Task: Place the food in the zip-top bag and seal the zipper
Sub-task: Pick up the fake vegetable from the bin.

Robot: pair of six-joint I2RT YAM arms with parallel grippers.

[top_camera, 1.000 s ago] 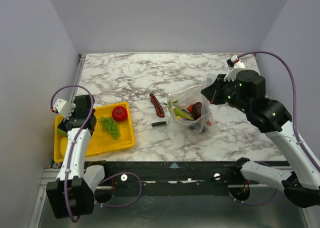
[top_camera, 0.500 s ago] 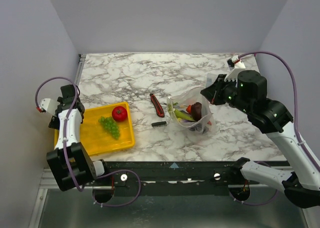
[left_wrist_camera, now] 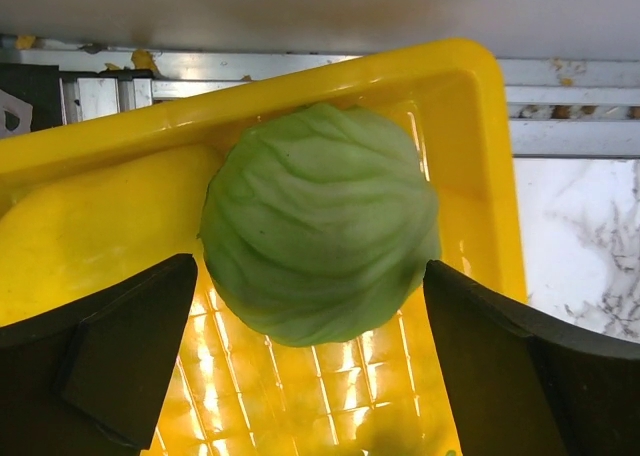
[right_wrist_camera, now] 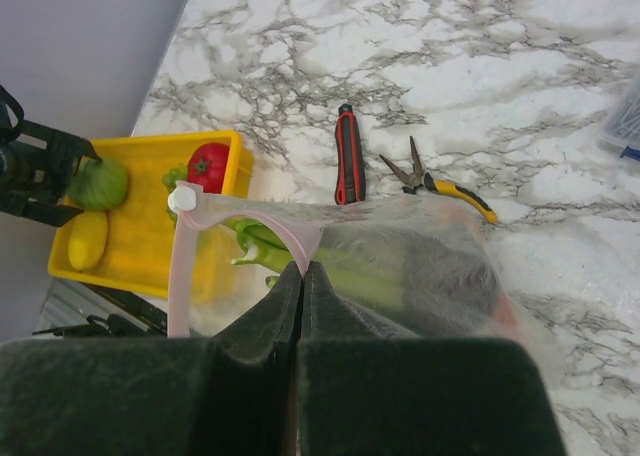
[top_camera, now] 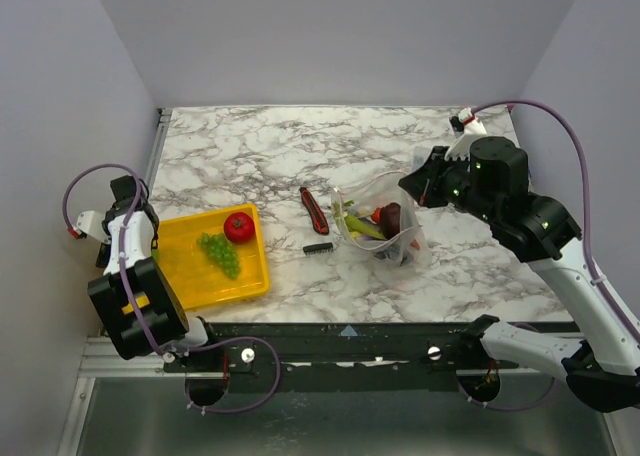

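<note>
I will next close my left gripper's fingers onto the sides of the round pale-green food, because the food is already between the open fingers.
The zip-top bag hangs over the marble with celery and other food inside. My right gripper is shut on the zipper, pinching the pinkish rim and holding the mouth up. My left gripper is wide open over the left end of the yellow tray. A round pale-green food lies just ahead of its fingers, and no contact shows. A red tomato and green grapes lie in the tray, with a yellow fruit beside the green one.
A red utility knife lies just left of the bag, with a small black part below it. Yellow-handled pliers lie behind the bag. The left wall and the table's metal edge rail run close to the tray.
My left arm has swung back and to the left, ending over the tray's left end. The right gripper and bag have barely shifted.
</note>
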